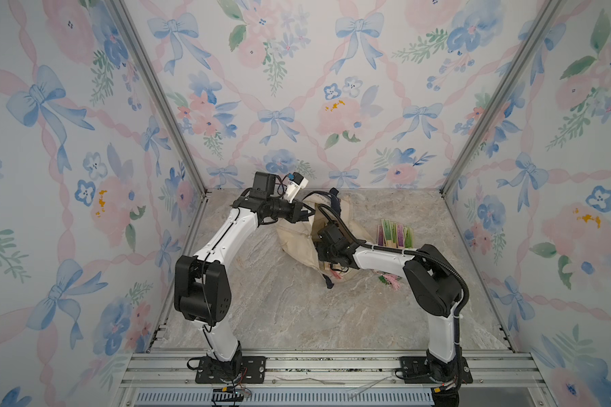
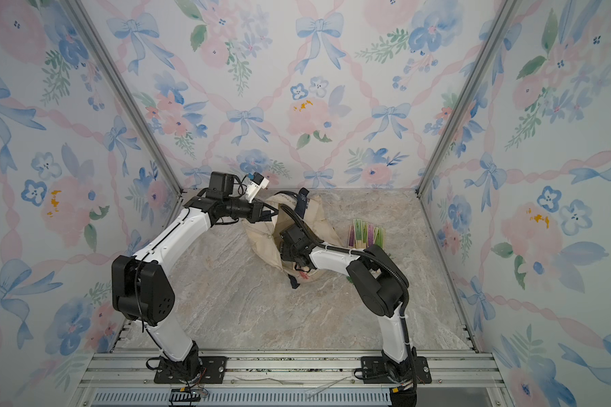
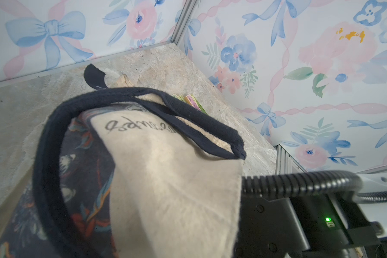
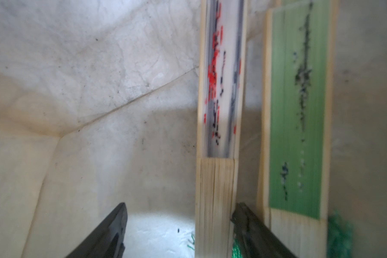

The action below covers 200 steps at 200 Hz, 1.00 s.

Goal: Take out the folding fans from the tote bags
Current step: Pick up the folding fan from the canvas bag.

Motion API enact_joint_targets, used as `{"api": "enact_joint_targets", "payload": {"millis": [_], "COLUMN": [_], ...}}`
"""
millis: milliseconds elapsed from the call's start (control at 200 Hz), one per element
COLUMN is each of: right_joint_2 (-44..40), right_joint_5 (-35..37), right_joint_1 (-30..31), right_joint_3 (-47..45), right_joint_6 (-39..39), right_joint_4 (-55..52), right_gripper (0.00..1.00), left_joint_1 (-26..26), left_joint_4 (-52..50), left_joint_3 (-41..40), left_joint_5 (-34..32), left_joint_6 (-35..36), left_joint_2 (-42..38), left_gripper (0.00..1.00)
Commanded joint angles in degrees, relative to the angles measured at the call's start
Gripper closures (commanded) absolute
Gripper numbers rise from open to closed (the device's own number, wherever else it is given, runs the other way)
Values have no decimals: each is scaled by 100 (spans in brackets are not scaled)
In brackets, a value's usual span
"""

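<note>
My right gripper moves in closer around the white-leaved fan's bare ribs next and closes its fingers there, since those ribs already lie between its fingers.
The cream tote bag (image 1: pixel 295 241) (image 2: pixel 261 236) lies mid-table, its mouth turned toward the right arm. My left gripper (image 1: pixel 307 211) is shut on the bag's upper rim beside the navy handle (image 3: pixel 130 93); bag cloth (image 3: pixel 165 178) hides its jaws in the left wrist view. My right gripper (image 4: pixel 179 225) is inside the bag and open. Between its jaws, close against one finger (image 4: pixel 246 223), lies a white-leaved folding fan (image 4: pixel 217 178) with red and dark print. A green fan (image 4: pixel 297 111) lies beside it. Several fans (image 1: pixel 395 234) (image 2: pixel 365 234) lie outside, to the bag's right.
Green and pink tassels (image 1: pixel 390 280) show on the marble table (image 1: pixel 279 310) beside the right forearm. The right arm's black cable conduit (image 3: pixel 299 181) runs close past the bag. Floral walls enclose three sides, and metal rails (image 1: pixel 332 366) run along the front.
</note>
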Motion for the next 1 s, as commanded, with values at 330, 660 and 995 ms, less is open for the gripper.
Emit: {"api": "enact_joint_targets", "payload": {"millis": [330, 660, 995], "right_joint_2": [334, 401, 418], "right_joint_5": [16, -125, 373], "right_joint_1": [-265, -257, -264], "right_joint_3": [-29, -114, -143], "right_joint_6": [-3, -143, -354], "right_joint_4": [61, 513, 253], "right_gripper": [24, 52, 68], "left_joint_1": [-108, -136, -145], "left_joint_4": [146, 145, 148], "left_joint_3": [31, 57, 9], "left_joint_5": [205, 188, 179], "left_joint_6": [11, 16, 20], "left_joint_2": [-196, -168, -239], "left_gripper": [100, 100, 100]}}
